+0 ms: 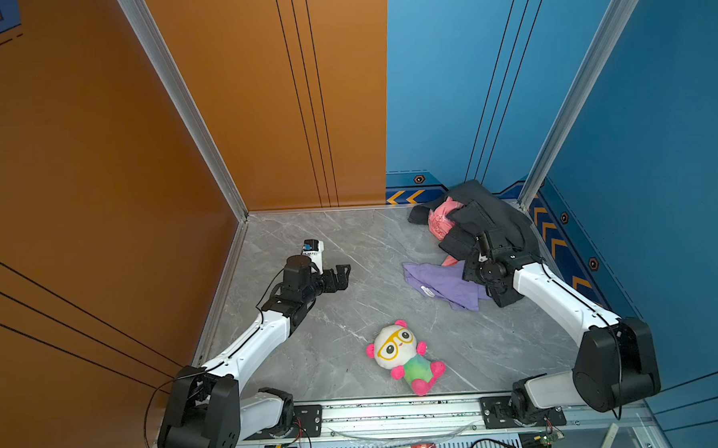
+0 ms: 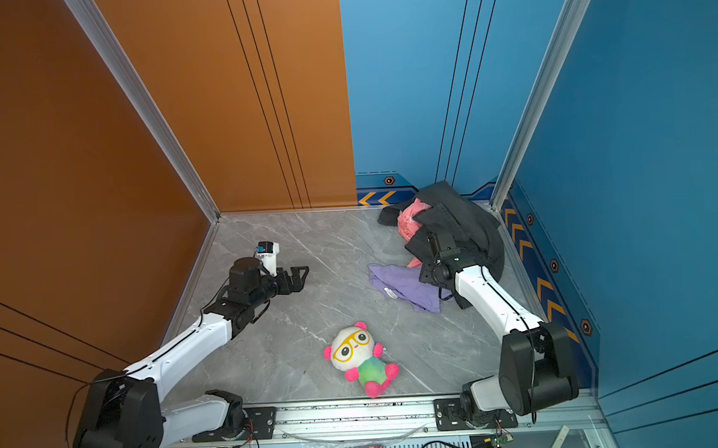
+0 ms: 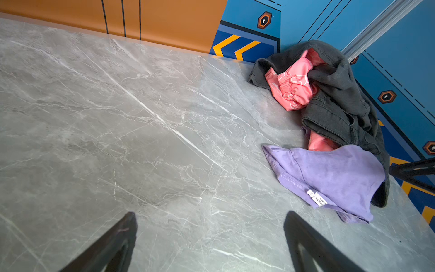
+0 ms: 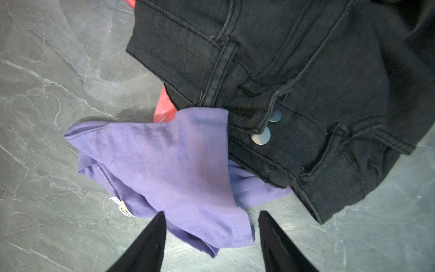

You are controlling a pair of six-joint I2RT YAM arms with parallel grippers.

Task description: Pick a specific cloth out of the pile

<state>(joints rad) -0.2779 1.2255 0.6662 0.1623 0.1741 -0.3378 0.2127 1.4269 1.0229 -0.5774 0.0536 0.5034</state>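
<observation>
The lavender cloth's folded edge (image 4: 232,206) beside the jeans (image 4: 306,70) lies uncovered on top, so my right gripper will go down next with open fingers and close on it.
The lavender cloth (image 1: 443,283) (image 2: 406,287) lies crumpled on the grey marble table, its far side lying over the edge of the pile's dark grey jeans (image 1: 490,219) (image 4: 306,70). A pink garment (image 1: 442,221) (image 3: 292,87) pokes out of the jeans. The cloth's white label (image 4: 124,208) faces up. My right gripper (image 4: 211,213) hangs open just above the cloth (image 4: 176,164), with a free corner of it between the fingers. In both top views its wrist (image 1: 490,265) hides the fingers. My left gripper (image 1: 345,277) (image 3: 210,216) is open over bare table, well left of the cloth (image 3: 329,172).
A white plush toy (image 1: 404,356) (image 2: 361,358) with yellow glasses and pink ears lies near the table's front edge. The pile sits in the back right corner against the blue walls (image 1: 595,140). An orange wall (image 1: 96,161) bounds the left side.
</observation>
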